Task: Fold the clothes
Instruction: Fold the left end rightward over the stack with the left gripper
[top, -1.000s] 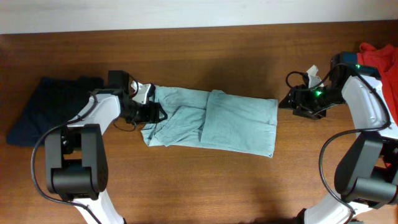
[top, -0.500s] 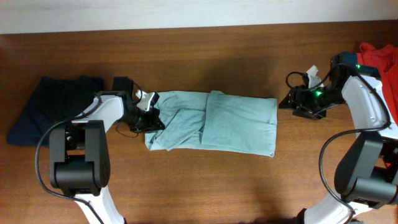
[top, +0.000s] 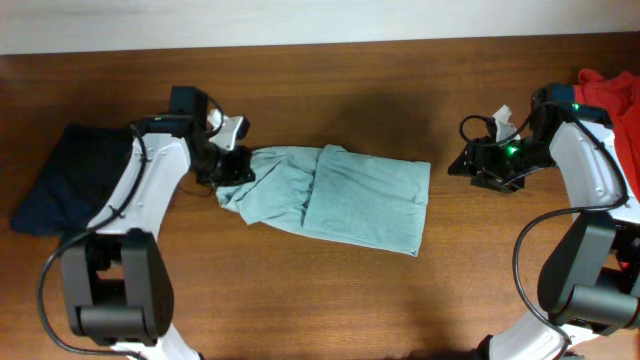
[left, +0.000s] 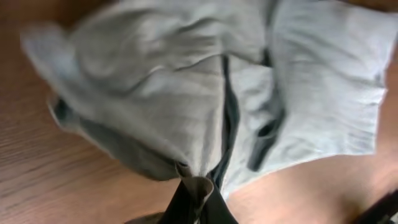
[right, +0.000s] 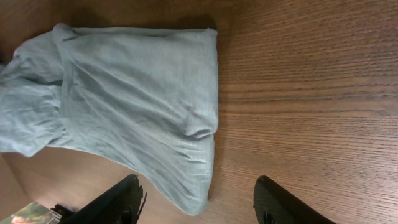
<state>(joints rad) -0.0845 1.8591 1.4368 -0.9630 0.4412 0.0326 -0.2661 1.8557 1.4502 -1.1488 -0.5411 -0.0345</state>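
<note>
I will carry the shirt's bunched edge to the right in the overhead view with my left gripper next and let go of it over the shirt's flat panel, because that end of the shirt sticks out beyond.
The pale grey-blue T-shirt lies folded into a rough rectangle at the table's middle, bunched at its left end. My left gripper is shut on that bunched left edge. In the left wrist view the fabric runs down into the closed fingertips. My right gripper hovers open just right of the shirt, apart from it. In the right wrist view its fingers stand wide, with the shirt's near corner below the gap. A dark navy garment lies far left.
A red-orange garment sits at the table's right edge behind my right arm. Bare wood runs along the front of the table and behind the shirt up to the far edge.
My left gripper has shut on the shirt's left edge and lifted straight up, dragging the whole shirt a little leftward. The right arm has stayed still.
</note>
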